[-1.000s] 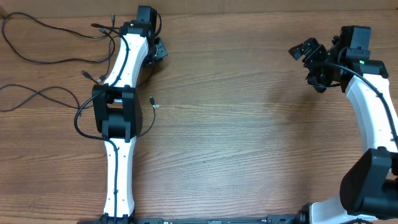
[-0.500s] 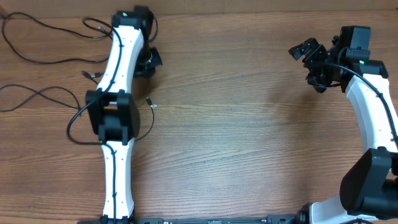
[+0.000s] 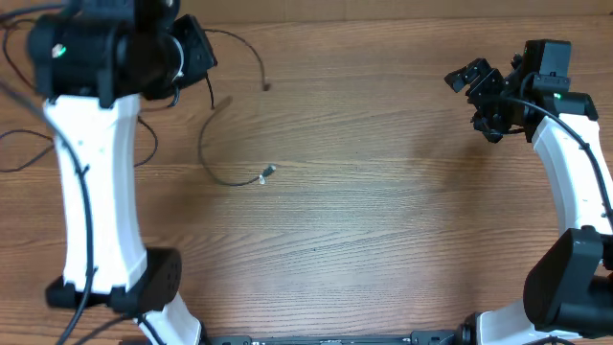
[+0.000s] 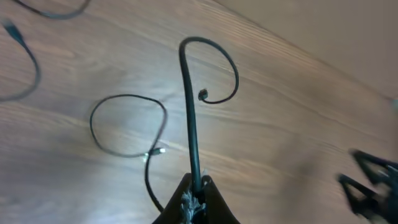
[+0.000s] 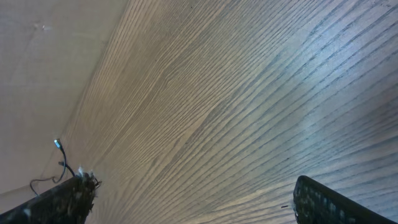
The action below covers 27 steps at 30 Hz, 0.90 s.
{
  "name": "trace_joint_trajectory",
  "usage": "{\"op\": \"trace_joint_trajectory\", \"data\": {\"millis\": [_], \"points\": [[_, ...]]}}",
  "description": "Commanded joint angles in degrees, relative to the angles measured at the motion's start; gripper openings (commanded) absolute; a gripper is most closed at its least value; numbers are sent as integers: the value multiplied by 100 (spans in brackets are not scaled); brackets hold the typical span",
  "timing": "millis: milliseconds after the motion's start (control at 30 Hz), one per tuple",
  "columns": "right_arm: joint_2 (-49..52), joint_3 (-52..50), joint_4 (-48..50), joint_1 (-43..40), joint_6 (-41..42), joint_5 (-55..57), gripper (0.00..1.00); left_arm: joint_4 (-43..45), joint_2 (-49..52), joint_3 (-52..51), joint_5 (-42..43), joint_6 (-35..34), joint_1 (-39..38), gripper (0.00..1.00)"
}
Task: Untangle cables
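The bare wood is below, back and to the left in the overhead view. My left gripper needs to move the cable back that way next, lower it and let it go.
My left gripper [image 3: 194,56] is raised above the table's far left and is shut on a thin black cable [image 3: 241,43]. In the left wrist view the jaws [image 4: 196,184] pinch this cable [image 4: 190,124], which rises and curls to a small dark tip [image 4: 202,95]. A second strand hangs from the gripper and loops on the table [image 3: 209,153] to a silvery plug [image 3: 267,173], also seen in the left wrist view [image 4: 155,151]. Other cables [image 3: 19,153] lie at the far left. My right gripper [image 3: 482,96] is open and empty at the far right [image 5: 196,205].
The raised white left arm [image 3: 96,182] hides part of the table's left side and some cables. More cable strands [image 4: 28,74] lie on the wood beyond the loop. A distant cable end [image 5: 57,144] shows in the right wrist view.
My left arm has risen and swung up with a cable in its grip. That cable's loop and plug have been dragged right, away from the other cables. The right arm has not moved.
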Motion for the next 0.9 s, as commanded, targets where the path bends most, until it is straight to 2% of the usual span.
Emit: {"op": "trace_joint_trajectory", "data": {"millis": [0,167,400,567,733,867], "points": [[-59,66,17,-17,-48,59,100,-260,-487,13,516,-481,199,4],[-59,66,17,-17,-48,57,100,-260,-1152,11,603,-610,264,4],[-59,66,17,-17,-48,59,100,-260,-1792,-177,-127,-761,295,4],[-59,66,17,-17,-48,57,100,-260,-2085,-1108,-566,-872,492,4],[-59,66,17,-17,-48,57,100,-260,-2120,-2149,-1156,-1213,1176,4],[-59,66,17,-17,-48,57,100,-260,-2118,-2771,-1202,-1331,1958,4]]}}
